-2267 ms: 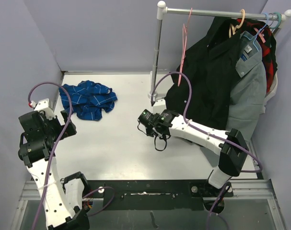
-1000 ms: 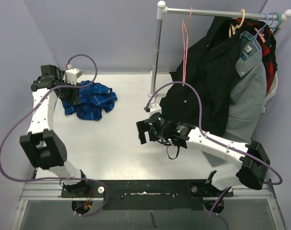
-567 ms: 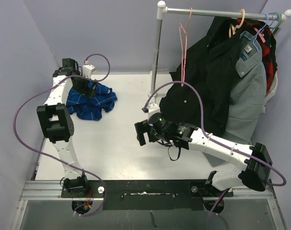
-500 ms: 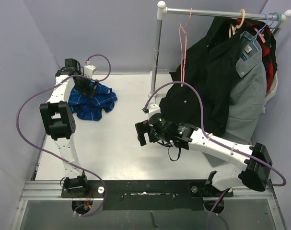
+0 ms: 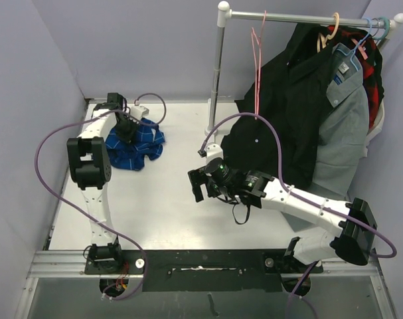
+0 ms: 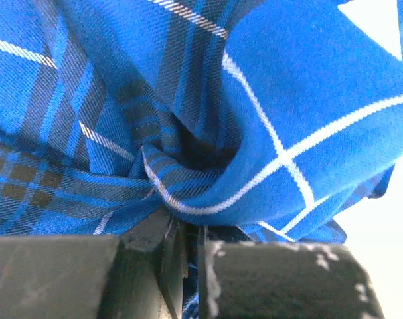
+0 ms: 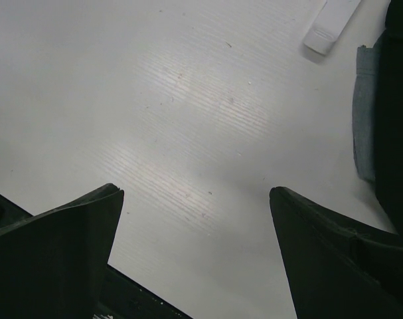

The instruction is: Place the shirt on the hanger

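The left gripper carries the shirt up, toward the right in the top view, then down for release onto the table's middle next, because that part is bare.
The royal-blue plaid shirt [image 5: 138,147] lies crumpled on the white table at the back left. My left gripper [image 5: 126,129] presses into its top edge. In the left wrist view the shirt [image 6: 267,119] fills the frame, and my left gripper [image 6: 191,232] is shut on a bunched fold of it. The thin pink hanger [image 5: 256,60] hangs from the rail at the back, apart from both arms. My right gripper [image 5: 196,185] hovers over the middle of the table, and the right wrist view shows this gripper [image 7: 194,193] open with only bare table between its fingers.
A clothes rack stands at the back right on a metal pole [image 5: 216,80]. On it hang a black jacket [image 5: 287,113], a grey collared shirt [image 5: 344,119] and a red-black plaid garment [image 5: 372,73]. The rack's white foot [image 7: 330,23] is near my right gripper. Grey walls close in the left and back.
My left arm swung over from the left to the shirt and shut on its fabric; the shirt is more bunched. The right arm shifted to the right and front, and its gripper turned.
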You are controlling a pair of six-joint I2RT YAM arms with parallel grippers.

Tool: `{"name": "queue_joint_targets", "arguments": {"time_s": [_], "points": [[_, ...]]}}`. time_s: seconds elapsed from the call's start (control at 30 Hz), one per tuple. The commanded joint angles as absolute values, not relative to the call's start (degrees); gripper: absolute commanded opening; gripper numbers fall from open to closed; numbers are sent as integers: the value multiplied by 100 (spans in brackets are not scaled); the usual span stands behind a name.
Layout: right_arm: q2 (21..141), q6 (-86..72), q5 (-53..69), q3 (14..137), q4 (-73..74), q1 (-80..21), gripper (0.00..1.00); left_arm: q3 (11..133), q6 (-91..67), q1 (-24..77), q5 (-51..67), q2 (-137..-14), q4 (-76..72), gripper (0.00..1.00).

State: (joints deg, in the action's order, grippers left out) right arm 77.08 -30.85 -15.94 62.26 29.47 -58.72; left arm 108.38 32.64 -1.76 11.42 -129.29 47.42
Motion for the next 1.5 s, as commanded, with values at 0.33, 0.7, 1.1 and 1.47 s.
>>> {"name": "queue_joint_targets", "arguments": {"time_s": [0.33, 0.7, 1.1, 1.47], "points": [[5996, -2935, -1535, 5882, 2214, -5753, 98, 14336, 3891, 97, 4530, -10517, 8697, 0], [4723, -1039, -697, 3910, -813, -5766, 98, 14417, 2921, 156, 6066, -9422, 7821, 0], [6252, 203, -337, 3744, -2674, -5764, 98, 14832, 2294, 188, 6077, -9140, 7192, 0], [7627, 36, -629, 4189, -3936, -5758, 37, 14712, 1959, 202, 6551, -8701, 7002, 0]]}}
